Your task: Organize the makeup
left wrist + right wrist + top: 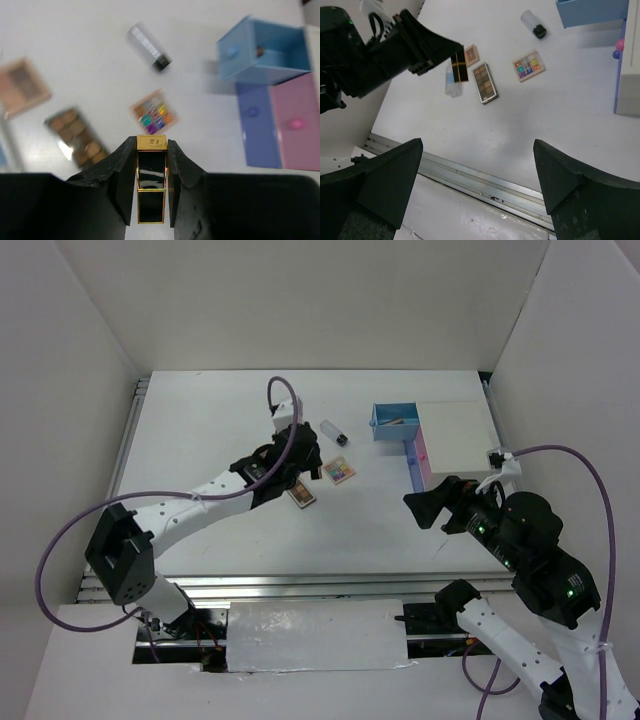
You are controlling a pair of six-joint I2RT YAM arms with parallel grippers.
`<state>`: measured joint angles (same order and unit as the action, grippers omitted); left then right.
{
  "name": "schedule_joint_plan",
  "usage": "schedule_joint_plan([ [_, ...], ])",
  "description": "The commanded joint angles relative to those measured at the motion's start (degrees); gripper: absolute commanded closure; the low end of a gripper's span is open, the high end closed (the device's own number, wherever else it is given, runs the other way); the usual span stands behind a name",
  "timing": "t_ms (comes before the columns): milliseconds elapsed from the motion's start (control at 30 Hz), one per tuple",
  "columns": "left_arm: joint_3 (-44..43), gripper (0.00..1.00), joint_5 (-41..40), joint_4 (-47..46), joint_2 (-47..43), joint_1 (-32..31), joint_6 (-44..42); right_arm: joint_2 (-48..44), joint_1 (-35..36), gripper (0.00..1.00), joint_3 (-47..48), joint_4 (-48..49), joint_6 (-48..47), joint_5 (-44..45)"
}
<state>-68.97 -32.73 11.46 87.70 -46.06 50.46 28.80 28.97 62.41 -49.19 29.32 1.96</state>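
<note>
The blue drawer [396, 422] is open and has room inside. My left gripper should next move outward and to the right in the top view, then over the drawer.
My left gripper [151, 150] is shut on the black-gold lipstick tube [151, 175] and holds it above the table; it also shows in the right wrist view [459, 67]. Below it lie a colourful palette [154, 119], a brown palette [76, 136] and a pinkish palette [20, 86]. A black-capped clear bottle [148, 47] lies farther back. Another clear bottle [451, 82] lies beside the brown palette [485, 82]. My right gripper [477, 185] is open and empty, above the table's near edge at the right [432, 512]. The rose-gold stick lies in the open blue drawer.
A white box [455, 435] stands at the back right. Its blue drawer [262, 50] is pulled out and open, with the rose-gold stick inside. A pink drawer front [297, 122] and a purple-blue one [256, 125] are shut. A metal rail [485, 180] runs along the near edge.
</note>
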Motion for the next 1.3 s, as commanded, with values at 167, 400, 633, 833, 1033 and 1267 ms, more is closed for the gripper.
schedule_joint_plan([
  [167, -20.83, 1.0, 25.12, -37.11, 15.46, 0.18, -46.21, -0.41, -0.23, 0.0, 2.54, 0.59, -0.14, 2.17],
  [400, -46.67, 1.0, 36.59, -37.04, 35.86, 0.62, -60.2, -1.02, -0.23, 0.0, 1.92, -1.78, -0.58, 2.44],
  [633, -48.98, 1.0, 36.95, -46.51, 43.34, 0.45, -63.11, -1.9, -0.23, 0.0, 2.45, -3.98, -1.28, 2.96],
  [833, -53.72, 0.91, 35.37, -45.66, 48.88, 0.54, -63.9, -1.55, -0.23, 0.0, 4.3, -4.86, -2.34, 3.06],
  [1033, -51.45, 0.76, 34.49, -47.76, 49.94, 0.62, -64.25, -0.41, -0.23, 0.0, 4.03, -3.72, -2.6, 2.61],
  [1267, -41.34, 0.01, 30.71, -55.76, 41.51, 0.36, -60.48, 1.52, -0.23, 0.0, 3.16, -2.67, -3.04, 3.84],
])
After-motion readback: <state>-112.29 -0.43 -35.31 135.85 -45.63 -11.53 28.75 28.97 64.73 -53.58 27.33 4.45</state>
